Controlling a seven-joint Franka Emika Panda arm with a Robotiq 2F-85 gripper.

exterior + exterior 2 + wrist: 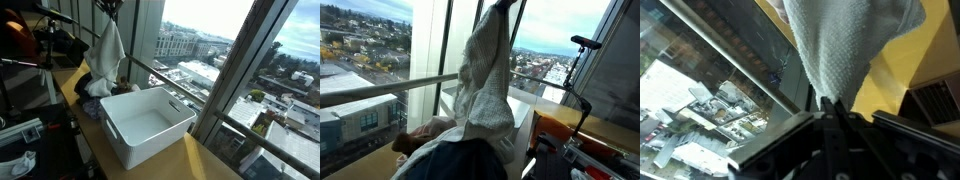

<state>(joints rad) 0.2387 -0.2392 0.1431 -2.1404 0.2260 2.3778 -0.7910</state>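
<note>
My gripper moves down and releases the towel there next, since the lower end of the light grey towel [485,90] already drapes over the pile of dark and brown clothes.
My gripper [110,8] is shut on the top of a light grey towel [106,58] and holds it up in the air so that it hangs down long. In an exterior view the towel [485,90] hangs close in front of the window. In the wrist view the towel [845,45] runs from between my fingertips [830,102]. The towel's lower end hangs over a pile of dark and brown clothes [98,85] on the wooden counter [200,160]. A white plastic bin [145,125] stands empty next to the pile.
Tall windows with a metal rail [175,88] run along the counter's far edge. Dark equipment and a tripod [582,60] stand on the room side. More clothes [430,135] lie under the towel.
</note>
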